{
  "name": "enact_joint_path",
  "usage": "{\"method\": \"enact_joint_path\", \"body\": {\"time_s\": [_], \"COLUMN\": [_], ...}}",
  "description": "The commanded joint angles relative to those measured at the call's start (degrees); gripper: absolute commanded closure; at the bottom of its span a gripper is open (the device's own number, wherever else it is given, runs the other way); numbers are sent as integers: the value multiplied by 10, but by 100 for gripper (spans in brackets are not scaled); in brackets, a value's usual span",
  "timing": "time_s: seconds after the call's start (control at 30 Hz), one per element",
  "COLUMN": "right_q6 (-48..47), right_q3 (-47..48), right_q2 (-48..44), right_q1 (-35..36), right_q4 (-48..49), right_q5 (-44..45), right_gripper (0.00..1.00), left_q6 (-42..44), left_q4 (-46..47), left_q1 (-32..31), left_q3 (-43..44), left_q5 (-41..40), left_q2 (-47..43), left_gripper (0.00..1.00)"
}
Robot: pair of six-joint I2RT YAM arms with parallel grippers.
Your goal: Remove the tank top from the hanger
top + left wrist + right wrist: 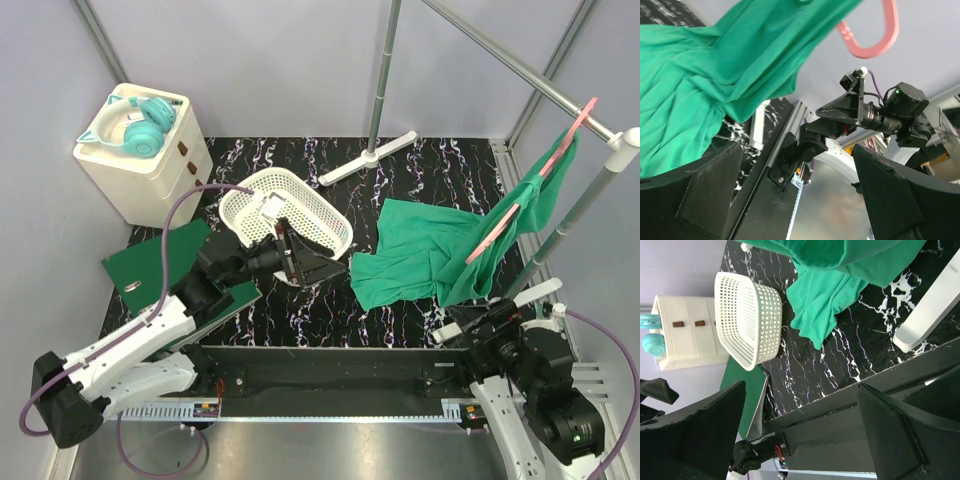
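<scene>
The hanger's near end [473, 258] lies to the right of my left gripper in the top view, so next I bring the gripper across to close where the hanger's pink shows uncovered.
The teal-green tank top [425, 250] hangs by its upper part from the coral-pink hanger [515, 215]. The hanger's hook sits on the grey rail at the right. The lower part of the tank top lies crumpled on the black marbled table. My left gripper [318, 262] is open and empty, left of the tank top's edge and apart from it. Its wrist view shows the tank top [705, 75] and the hanger's rounded shoulder end [875, 40] beyond the open gripper [795, 200]. My right gripper [478, 318] is open and empty, at the near edge below the hanging tank top. Its wrist view [800, 435] shows the tank top [830, 305].
A white basket [290, 210] stands upright behind the left gripper, also in the right wrist view [747, 320]. A dark-green folder [160, 260] lies at the left. A cream drawer unit [145, 155] with teal headphones [135, 125] stands back left. The rack's upright pole [385, 70] and white foot [368, 158] stand behind.
</scene>
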Motion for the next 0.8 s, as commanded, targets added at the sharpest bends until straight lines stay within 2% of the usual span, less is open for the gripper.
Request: {"method": "enact_joint_path", "body": {"time_s": [0.0, 0.13, 0.23, 0.37, 0.6, 0.77], "right_q6": [-21, -49, -105, -147, -128, -127], "right_q3": [62, 116, 151, 185, 257, 267], "right_q2": [0, 0, -1, -3, -4, -3], "right_q1": [-2, -1, -2, -2, -2, -2], "right_q4": [-25, -54, -55, -53, -67, -61], "right_q5": [66, 101, 92, 87, 119, 94], "right_gripper": [0, 0, 0, 0, 0, 0], "left_q6": [56, 87, 125, 151, 205, 241], "left_q4": [9, 6, -6, -15, -16, -36], "left_q1": [-61, -100, -126, -142, -195, -235], "left_q3": [83, 135, 186, 293, 445, 563], "left_q5": [-56, -83, -107, -91, -92, -106], "left_q2": [27, 73, 111, 171, 292, 375], "left_gripper": [4, 4, 4, 4, 4, 4]}}
